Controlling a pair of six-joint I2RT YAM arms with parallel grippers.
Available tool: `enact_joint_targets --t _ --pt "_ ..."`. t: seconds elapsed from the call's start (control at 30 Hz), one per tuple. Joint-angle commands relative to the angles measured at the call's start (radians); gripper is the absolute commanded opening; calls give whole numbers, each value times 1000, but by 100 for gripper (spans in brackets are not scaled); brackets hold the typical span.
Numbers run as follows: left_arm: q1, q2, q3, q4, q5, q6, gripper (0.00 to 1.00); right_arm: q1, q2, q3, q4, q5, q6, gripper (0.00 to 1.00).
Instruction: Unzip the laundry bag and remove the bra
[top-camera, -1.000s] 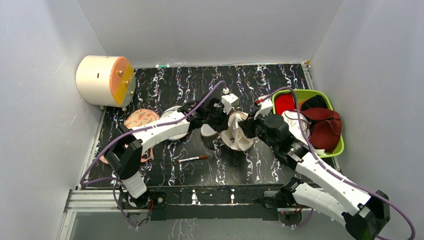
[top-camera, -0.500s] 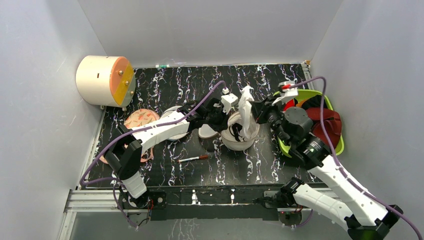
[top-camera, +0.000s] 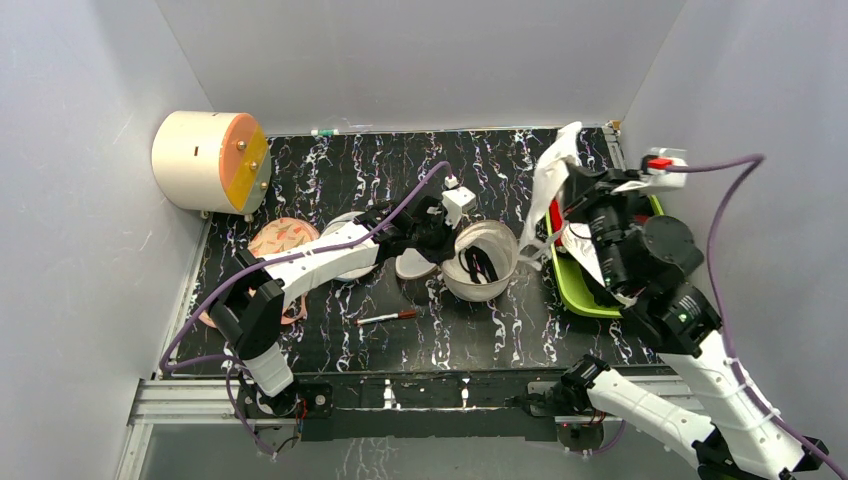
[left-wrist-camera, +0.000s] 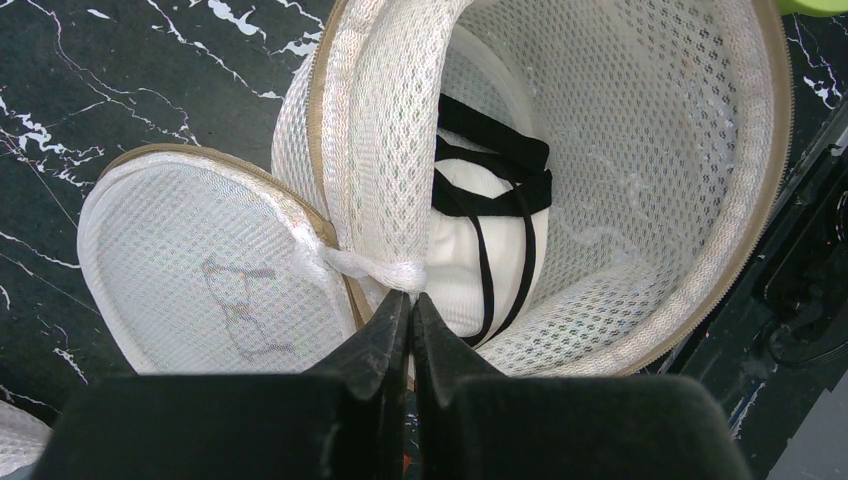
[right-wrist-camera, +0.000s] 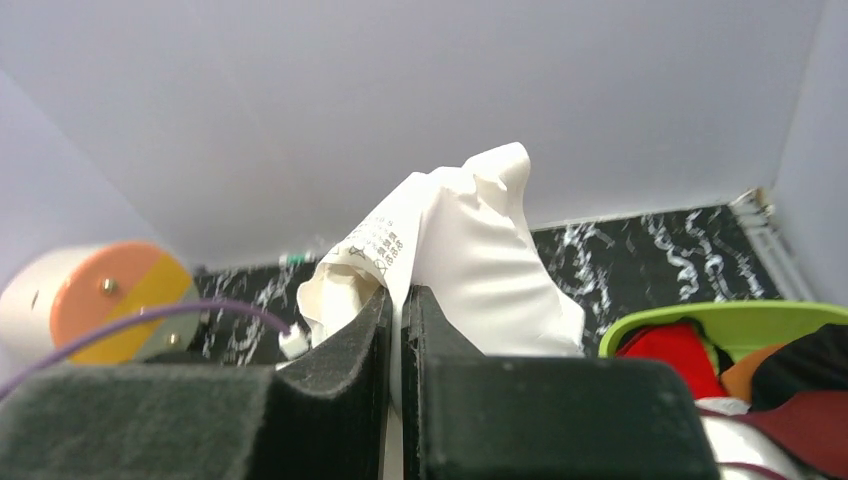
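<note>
Next, my right gripper will lower the bra to its right in the wrist view, tilting down, and release it, as the clothes-filled green bin (right-wrist-camera: 690, 362) lies below there.
The cream mesh laundry bag (top-camera: 480, 262) stands unzipped at the table's middle, its lid flap (left-wrist-camera: 200, 270) folded down to the left. My left gripper (top-camera: 443, 233) is shut on a mesh loop at the bag's rim (left-wrist-camera: 410, 297). The white bra (top-camera: 548, 185) hangs in the air from my right gripper (top-camera: 573, 178), which is shut on its white fabric by the care label (right-wrist-camera: 402, 290). In the left wrist view a white padded cup (left-wrist-camera: 470, 250) with thin black straps lies inside the bag.
A green bin (top-camera: 583, 299) of red and dark clothes sits at the right under my right arm. A cream drum with an orange face (top-camera: 210, 160) stands at the back left. A peach patterned bra (top-camera: 283, 240) and a pen (top-camera: 387, 318) lie on the table.
My right gripper has risen up and to the right, pulling the white bra out of the bag. The bag has tipped back with its opening upward. The left gripper stays on the rim.
</note>
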Motion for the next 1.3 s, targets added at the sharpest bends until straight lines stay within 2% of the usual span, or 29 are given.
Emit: enact_joint_targets --t 0.0,0.17,0.3,0.4,0.47,0.63,0.73,0.93,1.03,1.27 --pt "-2 -61 -2 -7 -2 5 0 3 -1 71 122 182 -145 0" --pt "-3 -67 -2 -7 -6 7 0 3 79 79 193 422 -271 0" --pt "-2 -68 0 -12 -4 8 0 4 156 29 360 592 -433 0" --pt "-3 -71 2 -15 -8 11 0 -16 214 -40 570 638 -612 0" --pt "-2 -73 2 -17 -11 13 0 -81 265 -41 599 629 -645 0" --pt "-3 -74 5 -22 -14 14 0 -349 374 59 363 506 -452 0" --pt "-3 -79 4 -23 -17 14 0 -451 399 64 328 469 -421 0" --pt "-3 -88 5 -22 -13 14 0 -491 443 -4 293 445 -390 0" --pt "-3 -91 9 -26 -11 14 0 -512 471 -89 235 409 -300 0" --pt "-3 -102 7 -28 -24 16 0 -560 525 -263 213 287 -130 0"
